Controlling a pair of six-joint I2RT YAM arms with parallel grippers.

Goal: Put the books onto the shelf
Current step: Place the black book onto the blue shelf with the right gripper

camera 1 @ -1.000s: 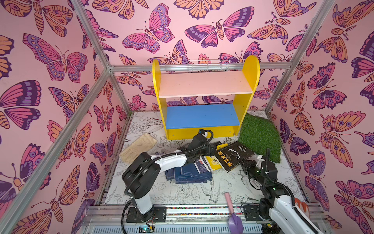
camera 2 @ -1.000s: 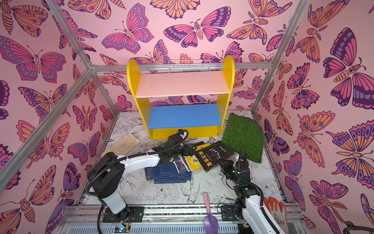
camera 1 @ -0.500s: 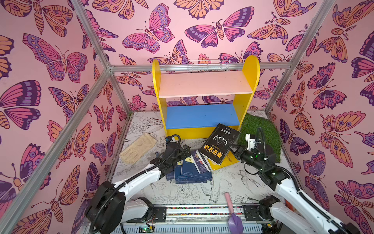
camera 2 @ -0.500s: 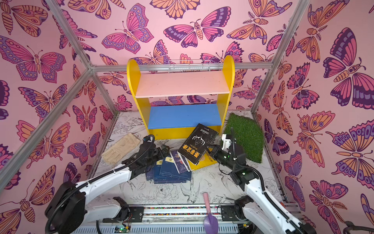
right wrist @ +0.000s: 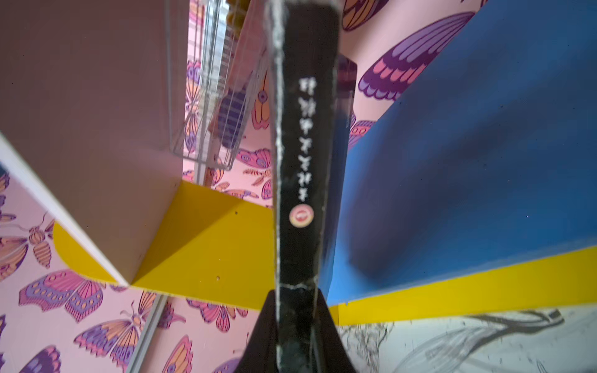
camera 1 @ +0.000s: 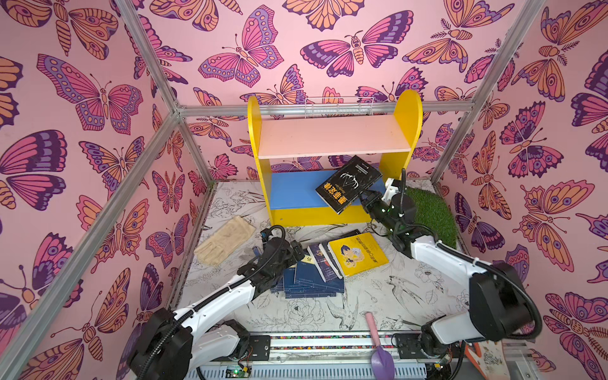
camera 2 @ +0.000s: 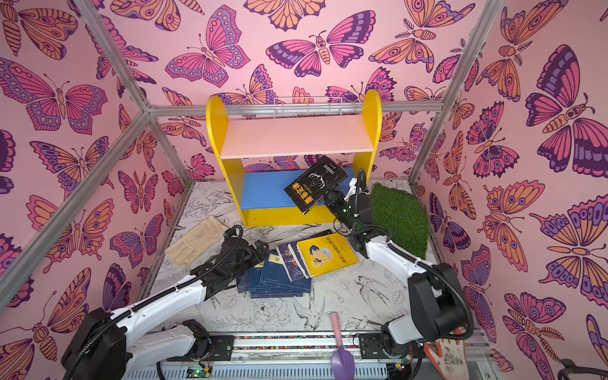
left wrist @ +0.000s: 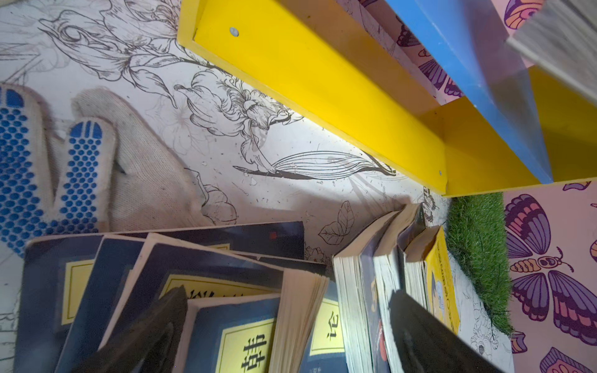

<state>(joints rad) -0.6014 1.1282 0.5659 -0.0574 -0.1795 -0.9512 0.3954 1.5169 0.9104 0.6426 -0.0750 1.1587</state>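
The blue board's end (camera 1: 378, 185) by the grass mat is below and outward, so my right gripper will next turn the tilted book square, lower it and release it.
My right gripper (camera 1: 363, 201) is shut on the lower edge of a black book (camera 1: 348, 184), which hangs tilted in the air in front of the blue lower board (camera 1: 292, 190) of the yellow-sided shelf (camera 1: 254, 131). The right wrist view shows the book's spine (right wrist: 300, 161) pinched between the fingers, with the shelf behind it. Both shelf boards are bare. My left gripper (camera 1: 297, 251) is open above a fanned pile of navy books (camera 1: 312, 279). Its fingers (left wrist: 168, 310) straddle a navy cover with a yellow label (left wrist: 239, 342). A yellow book (camera 1: 357, 253) leans on portrait-cover books beside the pile.
A beige glove (camera 1: 225, 240) lies left of the pile. A green grass mat (camera 1: 434, 214) sits right of the shelf, behind my right arm. A purple scoop (camera 1: 381, 355) and another glove (camera 1: 487, 358) lie at the front rail. A white wire basket (camera 1: 339, 107) hangs behind the shelf.
The right arm has lifted the black book off the floor and carried it back to the shelf's lower opening. The left gripper has drawn back over the navy pile and opened a little wider.
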